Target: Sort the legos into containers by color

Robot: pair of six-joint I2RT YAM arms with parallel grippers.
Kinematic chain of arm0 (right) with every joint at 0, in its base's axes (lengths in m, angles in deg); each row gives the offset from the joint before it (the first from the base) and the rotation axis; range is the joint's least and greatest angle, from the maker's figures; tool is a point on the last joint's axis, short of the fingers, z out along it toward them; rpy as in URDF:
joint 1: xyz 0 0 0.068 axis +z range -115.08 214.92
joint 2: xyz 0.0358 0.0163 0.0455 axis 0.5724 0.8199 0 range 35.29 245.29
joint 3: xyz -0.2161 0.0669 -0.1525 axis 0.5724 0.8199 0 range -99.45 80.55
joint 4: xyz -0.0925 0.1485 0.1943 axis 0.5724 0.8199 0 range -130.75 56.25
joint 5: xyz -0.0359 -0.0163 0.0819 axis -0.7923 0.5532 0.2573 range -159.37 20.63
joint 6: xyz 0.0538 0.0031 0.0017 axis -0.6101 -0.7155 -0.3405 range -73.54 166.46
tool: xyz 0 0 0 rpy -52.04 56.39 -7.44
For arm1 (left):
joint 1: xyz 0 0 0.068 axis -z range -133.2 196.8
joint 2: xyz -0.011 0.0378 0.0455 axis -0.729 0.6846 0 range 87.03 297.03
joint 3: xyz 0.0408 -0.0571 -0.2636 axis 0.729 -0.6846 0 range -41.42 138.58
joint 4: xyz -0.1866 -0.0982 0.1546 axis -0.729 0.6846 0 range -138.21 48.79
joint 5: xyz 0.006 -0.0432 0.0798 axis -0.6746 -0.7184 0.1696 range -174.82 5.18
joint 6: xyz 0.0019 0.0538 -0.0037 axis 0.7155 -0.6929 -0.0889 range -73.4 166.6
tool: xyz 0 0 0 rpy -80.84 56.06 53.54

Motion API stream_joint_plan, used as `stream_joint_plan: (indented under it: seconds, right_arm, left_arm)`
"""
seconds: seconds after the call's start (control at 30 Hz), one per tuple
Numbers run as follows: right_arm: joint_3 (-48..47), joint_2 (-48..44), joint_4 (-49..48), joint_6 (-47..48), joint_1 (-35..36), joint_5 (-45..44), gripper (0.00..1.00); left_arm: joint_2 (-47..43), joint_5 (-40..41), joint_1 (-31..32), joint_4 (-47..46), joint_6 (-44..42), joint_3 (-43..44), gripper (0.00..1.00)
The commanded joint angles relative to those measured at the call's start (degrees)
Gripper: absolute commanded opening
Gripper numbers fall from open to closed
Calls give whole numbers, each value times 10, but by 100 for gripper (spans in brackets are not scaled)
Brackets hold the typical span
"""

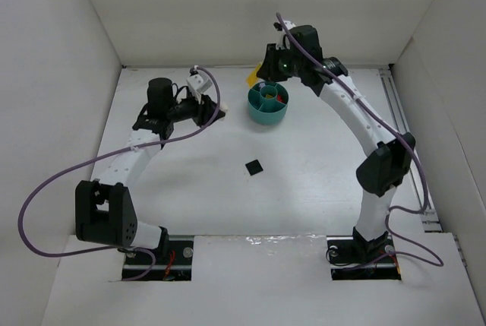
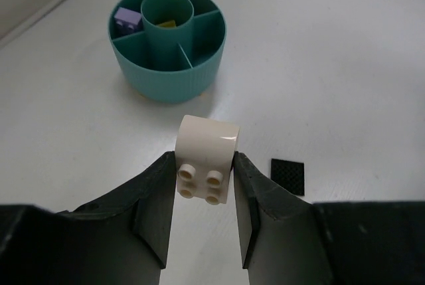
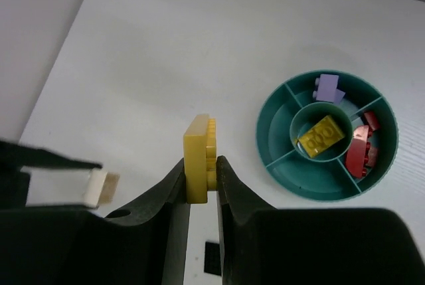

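Observation:
The dish's empty wedge (image 1: 255, 98) (image 2: 141, 52) beside the pale purple brick lies to the gripper's right in the top view, so next I should swing my left gripper over it and release there.
The teal dish (image 1: 267, 114) stands at the back middle of the table. Its central cup holds a yellow brick (image 3: 321, 134), one wedge holds a pale purple brick (image 3: 327, 88), and another holds red bricks (image 3: 362, 149). My right gripper (image 3: 201, 165) is shut on a flat yellow brick (image 3: 197, 144) and holds it above the table just left of the dish (image 3: 312, 189). My left gripper (image 2: 204, 165) is shut on a cream-white brick (image 2: 207, 140), in the air left of the dish (image 2: 166, 72). A thin black square patch (image 1: 254, 166) lies on the table nearer the arms.
White enclosure walls (image 1: 61, 75) close in the left, back and right. A metal rail (image 1: 399, 106) runs along the table's right edge. Purple cables (image 1: 45, 181) loop beside both arms.

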Motion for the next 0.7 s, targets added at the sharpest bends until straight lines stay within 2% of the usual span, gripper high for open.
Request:
stream_joint_plan:
  seconds: [0.0, 0.23, 0.67]
  right_arm:
    - [-66, 41, 9, -76, -9, -85, 0]
    - [-57, 62, -14, -66, -9, -154, 0]
    - [-25, 79, -3, -49, -14, -185, 0]
  left_arm:
    - [-24, 75, 17, -79, 93, -6, 0]
    - [-24, 86, 17, -68, 98, -6, 0]
    - [-13, 91, 17, -68, 98, -6, 0]
